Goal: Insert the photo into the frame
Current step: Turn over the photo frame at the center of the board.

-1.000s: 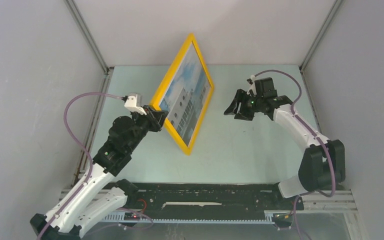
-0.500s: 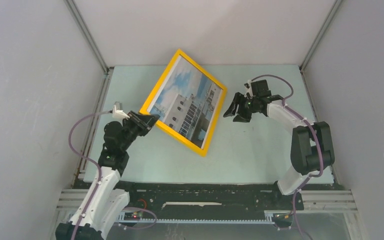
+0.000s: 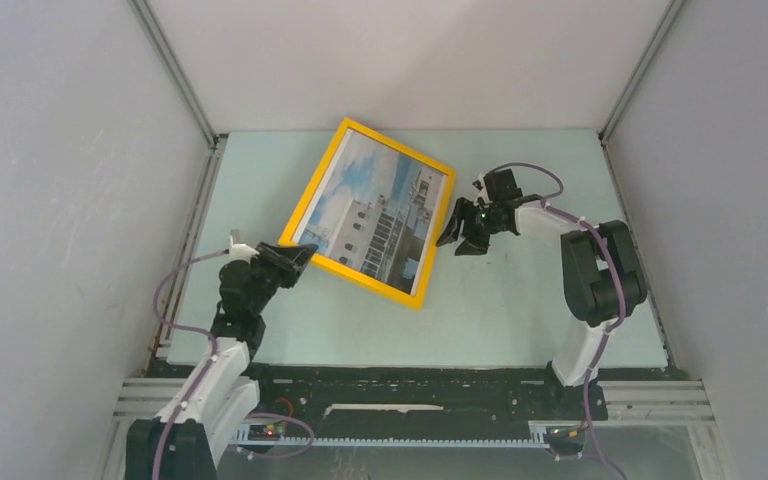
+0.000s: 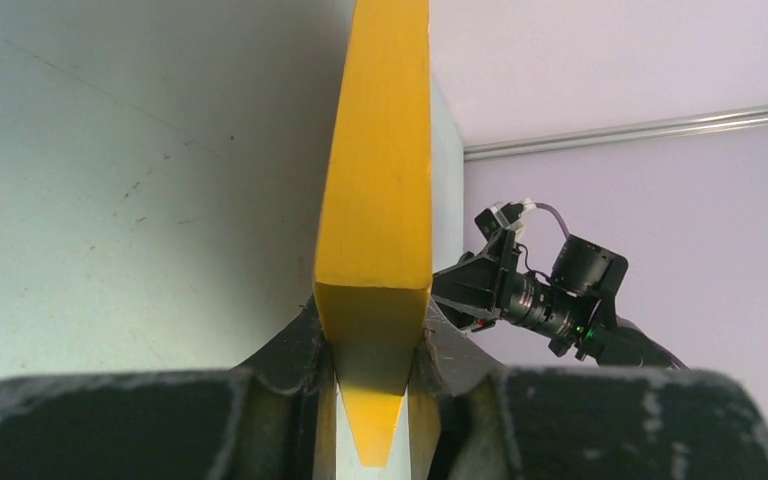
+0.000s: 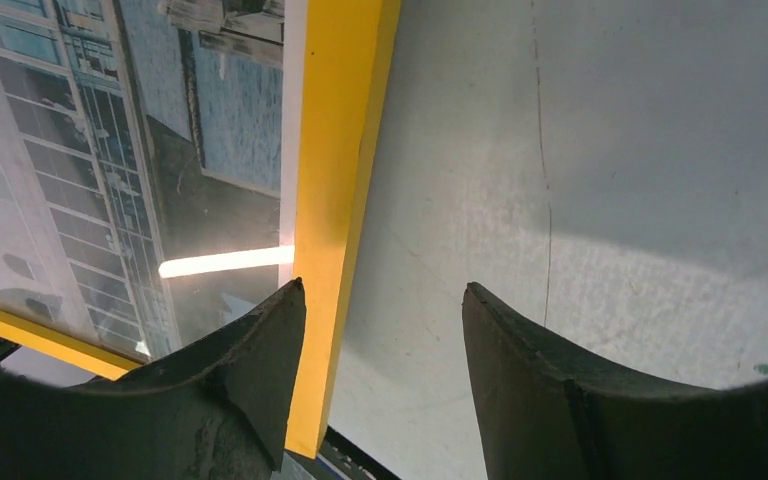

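Next, my left gripper lowers the pinched corner [image 3: 292, 246] [image 4: 371, 340], then opens, since the photo already shows inside the frame hanging low over the table.
The frame [image 3: 313, 181], with its yellow rim, lies low over the table and nearly flat, face up. The photo [image 3: 375, 215] of sky and pale buildings shows inside it. My left gripper [image 3: 295, 255] is shut on the frame's near left corner. In the left wrist view the yellow rim [image 4: 375, 180] sits pinched between both fingers of the gripper [image 4: 373, 350]. My right gripper [image 3: 457, 232] stands open at the frame's right edge. In its own view, that gripper [image 5: 385, 295] has one finger over the rim [image 5: 340, 150] beside the photo [image 5: 110, 150] and the other over bare table.
The pale green table [image 3: 520, 300] is boxed in by grey walls on three sides, with metal rails [image 3: 175, 70] at the corners. A black rail [image 3: 410, 385] runs along the near edge by the arm bases. The right arm's camera [image 4: 560, 300] shows beyond the frame.
The left arm has drawn back and lowered the frame from standing steeply on edge to nearly flat, face up. The right gripper has moved left and down to the frame's right edge.
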